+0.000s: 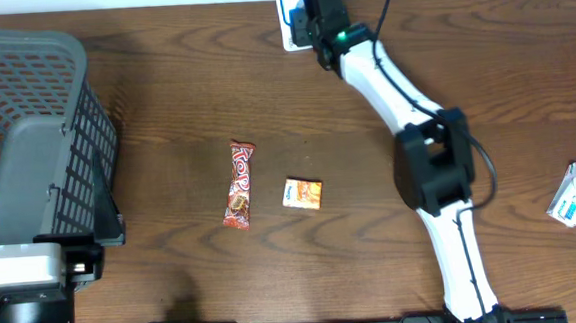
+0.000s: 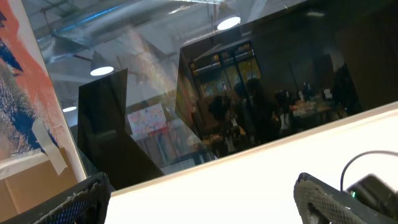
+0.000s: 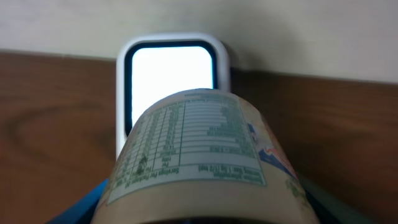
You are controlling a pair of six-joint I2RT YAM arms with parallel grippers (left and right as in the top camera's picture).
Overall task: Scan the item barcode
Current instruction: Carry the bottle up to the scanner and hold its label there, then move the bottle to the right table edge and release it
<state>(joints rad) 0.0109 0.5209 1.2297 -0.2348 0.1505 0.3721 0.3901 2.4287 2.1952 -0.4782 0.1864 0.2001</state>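
Note:
I should next move my right gripper back and to the right in the overhead view, then lower it and let go there, because there is bare wood beyond the white box.
The item (image 3: 199, 155) is a round container with a beige label and a green-printed nutrition table. My right gripper (image 3: 205, 211) is shut on it, with a blue finger (image 3: 78, 208) at its left side. It is held just in front of the scanner (image 3: 171, 68), a white-framed device with a bright window at the table's far edge. In the overhead view the right gripper (image 1: 314, 10) sits over the scanner (image 1: 287, 16) and hides the item. No barcode shows on the visible side. My left gripper (image 2: 202, 190) is open and empty, pointing up at the room.
A dark mesh basket (image 1: 23, 88) stands at the left, above the left arm (image 1: 33, 257). A red candy bar (image 1: 238, 185) and a small orange packet (image 1: 302, 194) lie mid-table. A white box (image 1: 574, 194) lies at the right edge.

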